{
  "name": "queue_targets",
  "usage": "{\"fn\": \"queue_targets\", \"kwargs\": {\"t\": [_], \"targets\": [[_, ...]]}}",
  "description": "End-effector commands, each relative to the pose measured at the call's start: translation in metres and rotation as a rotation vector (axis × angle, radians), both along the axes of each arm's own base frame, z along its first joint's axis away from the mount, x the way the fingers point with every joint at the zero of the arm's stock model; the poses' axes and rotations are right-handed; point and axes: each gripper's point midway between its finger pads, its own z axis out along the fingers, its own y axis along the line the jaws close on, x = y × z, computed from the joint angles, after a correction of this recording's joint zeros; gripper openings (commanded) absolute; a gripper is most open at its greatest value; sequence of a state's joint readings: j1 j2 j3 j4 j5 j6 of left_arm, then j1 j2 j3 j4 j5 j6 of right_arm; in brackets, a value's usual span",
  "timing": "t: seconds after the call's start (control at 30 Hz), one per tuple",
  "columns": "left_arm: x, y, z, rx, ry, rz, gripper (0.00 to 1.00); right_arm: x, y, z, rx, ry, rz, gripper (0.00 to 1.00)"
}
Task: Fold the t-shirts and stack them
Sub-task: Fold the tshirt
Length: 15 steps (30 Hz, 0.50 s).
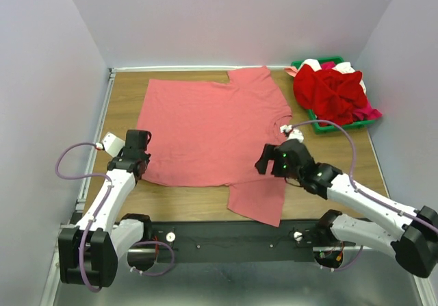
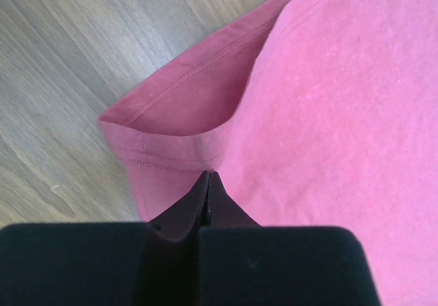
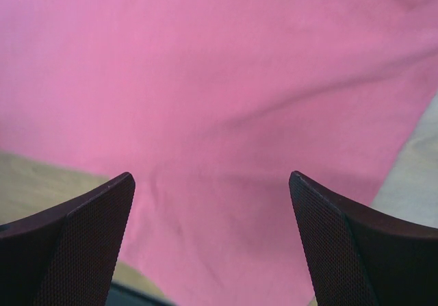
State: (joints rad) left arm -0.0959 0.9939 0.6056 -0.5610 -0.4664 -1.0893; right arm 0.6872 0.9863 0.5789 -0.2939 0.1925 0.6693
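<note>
I should next move my right gripper's open fingers back and down onto the near sleeve's hem (image 1: 258, 215), because the sleeve sticks out below and back from it.
A salmon-pink t-shirt (image 1: 212, 124) lies spread flat on the wooden table, with one sleeve hanging toward the near edge. My left gripper (image 1: 137, 157) sits at the shirt's near left hem corner. In the left wrist view it (image 2: 209, 177) is shut, and the hem (image 2: 178, 148) is pinched at its tips and folds up into a small pocket. My right gripper (image 1: 271, 161) hovers over the shirt near the right sleeve. In the right wrist view it (image 3: 212, 189) is open and empty, with pink cloth (image 3: 226, 100) below it.
A green bin (image 1: 342, 126) at the back right holds a heap of red, pink and white clothes (image 1: 332, 90). Bare wood (image 1: 126, 100) runs along the left of the shirt. Walls close in on three sides.
</note>
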Motion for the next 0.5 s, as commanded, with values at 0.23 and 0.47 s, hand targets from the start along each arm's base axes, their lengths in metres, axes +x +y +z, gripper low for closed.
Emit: {"fn": "queue_targets", "kwargs": {"t": [0.23, 0.47], "targets": [[-0.005, 0.007, 0.003, 0.028, -0.045, 0.029, 0.0, -0.116, 0.014, -0.059, -0.348, 0.192, 0.123, 1.0], [-0.001, 0.0, 0.004, 0.007, -0.08, -0.011, 0.0, -0.138, 0.025, -0.075, -0.401, 0.24, 0.228, 0.97]]}}
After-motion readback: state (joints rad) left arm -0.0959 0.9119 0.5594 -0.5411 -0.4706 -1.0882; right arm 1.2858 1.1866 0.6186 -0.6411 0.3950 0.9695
